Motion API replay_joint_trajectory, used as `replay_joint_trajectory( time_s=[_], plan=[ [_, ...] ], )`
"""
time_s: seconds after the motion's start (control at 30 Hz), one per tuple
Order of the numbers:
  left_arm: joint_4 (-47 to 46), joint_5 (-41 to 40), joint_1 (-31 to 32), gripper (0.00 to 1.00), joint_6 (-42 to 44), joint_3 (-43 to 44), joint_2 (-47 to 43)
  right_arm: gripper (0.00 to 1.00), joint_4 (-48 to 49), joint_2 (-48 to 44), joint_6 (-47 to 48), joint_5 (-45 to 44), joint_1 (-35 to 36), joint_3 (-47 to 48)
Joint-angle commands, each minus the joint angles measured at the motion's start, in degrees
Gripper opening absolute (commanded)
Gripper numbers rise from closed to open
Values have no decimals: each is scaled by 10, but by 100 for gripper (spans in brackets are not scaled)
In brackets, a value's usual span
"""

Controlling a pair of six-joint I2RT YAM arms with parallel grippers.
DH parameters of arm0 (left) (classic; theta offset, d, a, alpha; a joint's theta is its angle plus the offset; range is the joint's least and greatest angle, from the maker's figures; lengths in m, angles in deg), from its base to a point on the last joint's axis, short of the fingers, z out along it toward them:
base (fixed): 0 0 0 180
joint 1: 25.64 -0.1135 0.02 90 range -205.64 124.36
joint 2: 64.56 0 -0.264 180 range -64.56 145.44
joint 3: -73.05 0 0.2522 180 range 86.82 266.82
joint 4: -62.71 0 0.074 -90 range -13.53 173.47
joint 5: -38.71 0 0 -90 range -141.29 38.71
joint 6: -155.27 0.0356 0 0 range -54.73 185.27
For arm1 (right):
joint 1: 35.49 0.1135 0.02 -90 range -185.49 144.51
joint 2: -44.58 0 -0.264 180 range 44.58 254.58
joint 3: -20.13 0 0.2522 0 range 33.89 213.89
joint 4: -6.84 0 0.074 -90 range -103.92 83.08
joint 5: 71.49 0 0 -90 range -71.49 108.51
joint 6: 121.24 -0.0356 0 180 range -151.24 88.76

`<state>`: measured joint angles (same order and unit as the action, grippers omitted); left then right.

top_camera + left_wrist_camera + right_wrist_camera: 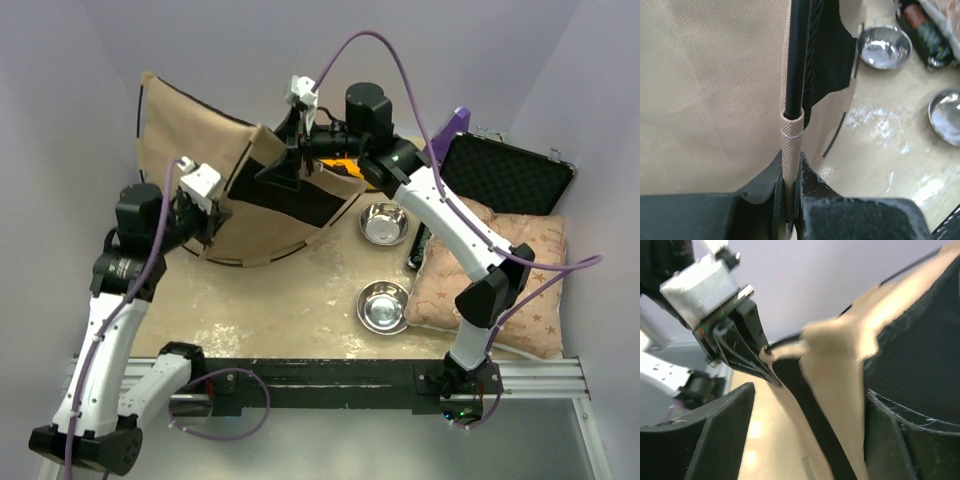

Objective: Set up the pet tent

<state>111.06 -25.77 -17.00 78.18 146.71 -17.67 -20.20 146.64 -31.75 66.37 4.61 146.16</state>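
Observation:
The pet tent lies part-folded, so my left gripper will lift its tan pole sleeve [791, 140] up and outward, fingertips tilting upward, then release it.
The pet tent [200, 130] lies part-folded at the back left, tan outside with black lining showing. My left gripper [213, 222] is at its near-left edge. In the left wrist view it [789, 185] is shut on the tan pole sleeve [791, 140], from which a black pole [799, 50] emerges. My right gripper [285, 170] reaches into the tent's middle fold. In the right wrist view it [810, 435] is open, with a blurred strip of tent fabric [840, 365] hanging between its fingers. The left gripper [740, 345] also shows there, pinching the fabric's end.
Two steel bowls [384, 222] [383, 305] sit right of the tent. A star-patterned cushion [510, 280] lies at the right, with an open black case [505, 175] behind it. A dark object [418, 248] lies between bowls and cushion. Walls close in on three sides.

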Motion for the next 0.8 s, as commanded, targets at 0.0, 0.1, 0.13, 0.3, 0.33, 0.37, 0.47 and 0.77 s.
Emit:
replay_joint_trajectory(
  time_s=[0.0,0.1,0.13,0.3,0.33,0.37,0.47,0.77],
  plan=[
    [-2,-77,-4,0,-182,146,57,84,22,-25,2,-49,-44,71],
    [4,-79,-5,0,-263,247,107,88,81,-72,-14,-89,-83,60],
    [22,-92,-5,0,-307,306,125,89,96,-92,-12,-114,-90,46],
    [33,-245,-13,0,-457,454,174,88,106,-241,2,-250,-98,-120],
    [40,-270,-16,0,-475,487,187,88,108,-278,23,-259,-98,-175],
    [51,-284,-19,0,-496,516,202,86,113,-321,38,-268,-98,-244],
    [57,-258,-33,0,-540,579,231,84,97,-422,119,-247,-98,-348],
    [11,-84,-78,0,-663,609,239,84,319,-499,217,-199,-71,-568]
  ],
)
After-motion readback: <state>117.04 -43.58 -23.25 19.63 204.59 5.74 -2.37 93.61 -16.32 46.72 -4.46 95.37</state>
